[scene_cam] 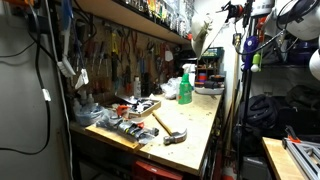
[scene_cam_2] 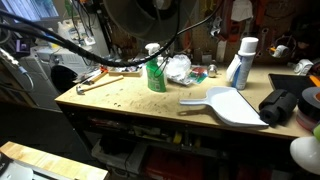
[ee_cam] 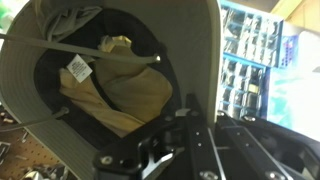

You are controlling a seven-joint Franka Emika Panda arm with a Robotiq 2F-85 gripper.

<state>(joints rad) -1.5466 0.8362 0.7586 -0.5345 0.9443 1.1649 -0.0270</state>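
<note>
My gripper is going to lower and tilt, bring the hollow of the hat over the green spray bottle's head [scene_cam_2: 153, 49] and release the hat's brim, because that head stands below.
In the wrist view my gripper [ee_cam: 208, 112] is shut on the brim of a grey-green bucket hat [ee_cam: 120, 60]. The hat fills the view and I see its tan lining and a white label inside it. In an exterior view the hat [scene_cam_2: 150, 12] hangs as a dark round shape at the top edge, high above the wooden workbench [scene_cam_2: 130, 100]. The gripper itself is cut off there. A green spray bottle [scene_cam_2: 156, 72] stands on the bench below the hat.
The workbench [scene_cam: 195, 125] carries a hammer [scene_cam: 170, 128], the green spray bottle [scene_cam: 185, 88] and clutter at its far end. A white dustpan [scene_cam_2: 225, 103], a white spray can [scene_cam_2: 240, 62] and a black object [scene_cam_2: 282, 105] lie on it. Tools hang on the back wall.
</note>
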